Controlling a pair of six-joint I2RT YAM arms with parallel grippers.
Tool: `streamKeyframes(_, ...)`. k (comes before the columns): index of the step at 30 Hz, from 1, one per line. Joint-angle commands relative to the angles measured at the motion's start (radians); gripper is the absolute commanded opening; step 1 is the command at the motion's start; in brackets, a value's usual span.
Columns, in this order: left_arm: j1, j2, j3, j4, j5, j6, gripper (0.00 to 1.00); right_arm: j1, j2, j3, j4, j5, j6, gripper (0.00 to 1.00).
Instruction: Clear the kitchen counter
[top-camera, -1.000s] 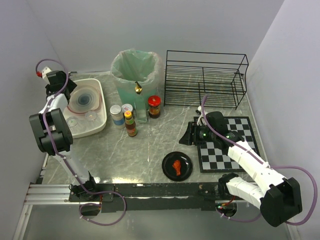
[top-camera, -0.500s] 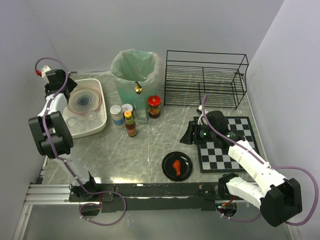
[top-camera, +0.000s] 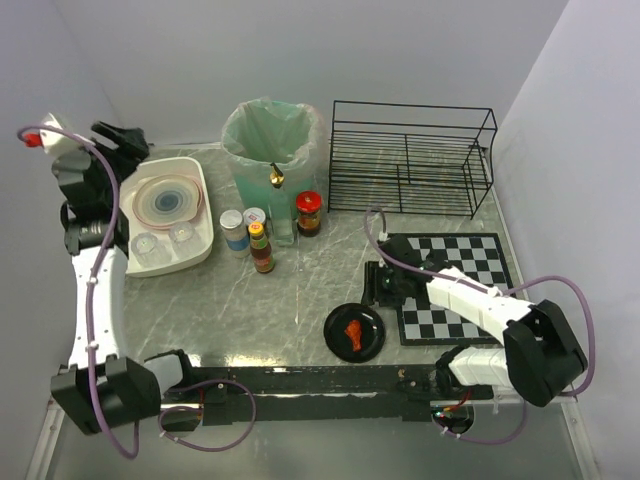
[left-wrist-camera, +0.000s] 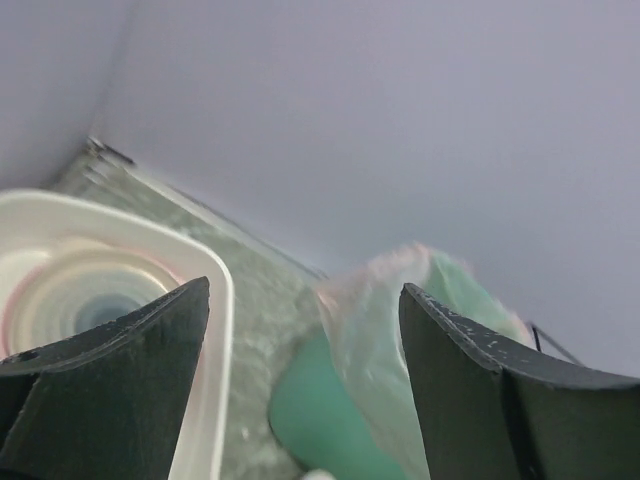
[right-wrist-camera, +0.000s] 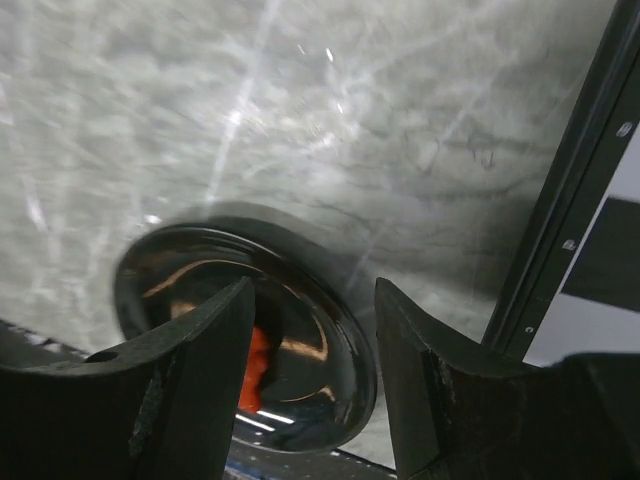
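Note:
Next I will lower my right gripper's open fingertips back astride the plate's rim by the checkered mat, since that food-free edge lies below and back from my gripper.
The grey marbled kitchen counter (top-camera: 300, 290) carries a black plate (top-camera: 354, 332) near its front edge, with an orange food piece (top-camera: 352, 333) on it. My right gripper (top-camera: 380, 287) hovers low just right of that plate, open. In the right wrist view the plate's rim (right-wrist-camera: 340, 330) lies below the spread gripper (right-wrist-camera: 312, 285), and the orange piece (right-wrist-camera: 257, 365) shows by the left finger. My left gripper (top-camera: 128, 140) is raised at the back left, open and empty, above the white tub (top-camera: 207, 225). From the left wrist, that gripper (left-wrist-camera: 305, 290) frames the tub rim (left-wrist-camera: 215, 330).
A bin lined with a green bag (top-camera: 272, 135) stands at the back, a black wire rack (top-camera: 410, 155) to its right. A blue-label jar (top-camera: 233, 230), a sauce bottle (top-camera: 261, 248) and a red-lid jar (top-camera: 309, 212) cluster mid-counter. A checkered mat (top-camera: 455, 290) lies right. A striped plate (top-camera: 167, 200) sits in the tub.
The left arm lifted up and back from the tub and its jaws spread wider. The right gripper moved down, with only a slight shift sideways.

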Motion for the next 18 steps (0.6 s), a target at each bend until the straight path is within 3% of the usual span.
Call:
streamKeyframes(1,-0.044,-0.062,-0.082,-0.020,0.123,-0.031,0.81,0.031,0.006,-0.042,0.048,0.099,0.055,0.59)
streamKeyframes(9,-0.075,-0.154,-0.165,-0.025,0.221,-0.019,0.83,0.042,-0.006,-0.099,0.037,0.136,0.055,0.59)
streamKeyframes(13,-0.073,-0.164,-0.208,-0.011,0.239,-0.019,0.84,0.042,-0.043,-0.153,0.105,-0.006,0.046,0.59)
streamKeyframes(18,-0.073,-0.154,-0.215,-0.017,0.262,-0.020,0.84,0.042,-0.049,-0.211,0.146,-0.072,0.073,0.56)
